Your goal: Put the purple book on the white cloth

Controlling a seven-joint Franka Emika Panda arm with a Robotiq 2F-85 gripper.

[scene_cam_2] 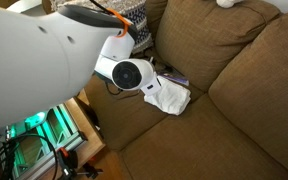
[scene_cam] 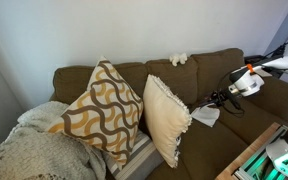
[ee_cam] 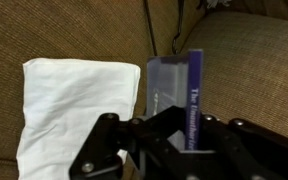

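Note:
The purple book is still beside the white cloth [scene_cam: 206, 116], so it shifts left in the wrist view next, over the cloth, then down with my gripper.
In the wrist view the purple book [ee_cam: 176, 75] stands on its edge between my gripper's [ee_cam: 180, 122] black fingers, its spine with white lettering facing the camera. The gripper is shut on it. The white cloth [ee_cam: 74, 100] lies folded on the brown sofa seat just left of the book, and its edge is close to the book's cover. In both exterior views the cloth [scene_cam: 206, 116] [scene_cam_2: 170, 97] lies on the seat cushion right by the gripper [scene_cam: 218, 100]. A dark sliver of the book [scene_cam_2: 171, 76] shows beside the wrist.
The brown sofa [scene_cam_2: 254, 90] has a patterned pillow [scene_cam: 99, 110] and a cream pillow [scene_cam: 167, 118] beside the cloth. A cream knitted blanket [scene_cam: 34, 150] lies at one end. A small white fluffy lump [scene_cam: 178, 59] sits on the backrest. A wooden table edge [scene_cam_2: 84, 130] is near.

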